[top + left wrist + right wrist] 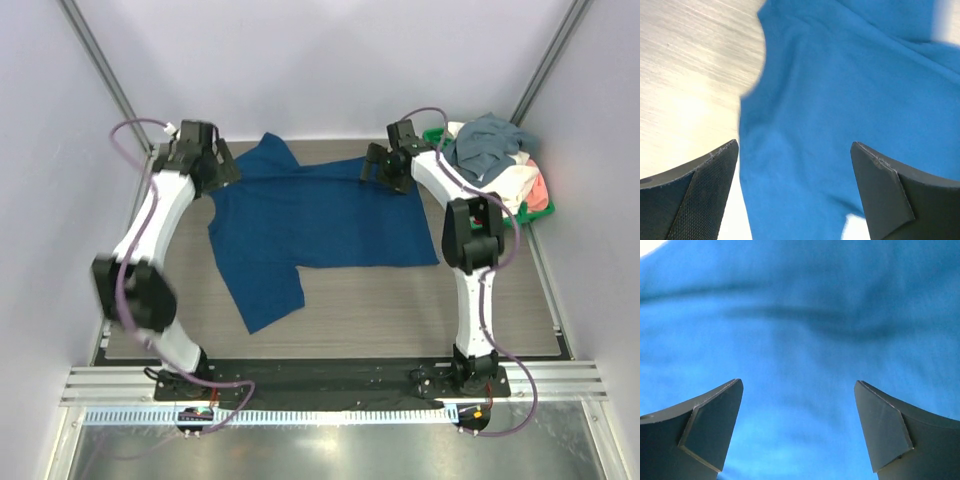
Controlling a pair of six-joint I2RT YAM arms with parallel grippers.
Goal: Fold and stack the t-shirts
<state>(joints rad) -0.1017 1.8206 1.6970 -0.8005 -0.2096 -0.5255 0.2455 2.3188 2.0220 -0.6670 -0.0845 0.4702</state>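
The near sleeve sticks out toward my base, so my left gripper should move back and down to get onto its hem's nearest corner.
A dark navy-blue t-shirt lies spread flat on the table, print side hidden, one sleeve toward the front left and one at the back. My left gripper is open above the shirt's back-left edge; the left wrist view shows blue cloth between its fingers. My right gripper is open above the shirt's back-right edge; blue cloth fills the right wrist view. A grey-blue shirt, a white one and a salmon-pink one lie heaped in a basket.
The green plastic basket stands at the back right corner of the table. Grey walls enclose the back and both sides. A metal rail runs along the near edge by the arm bases.
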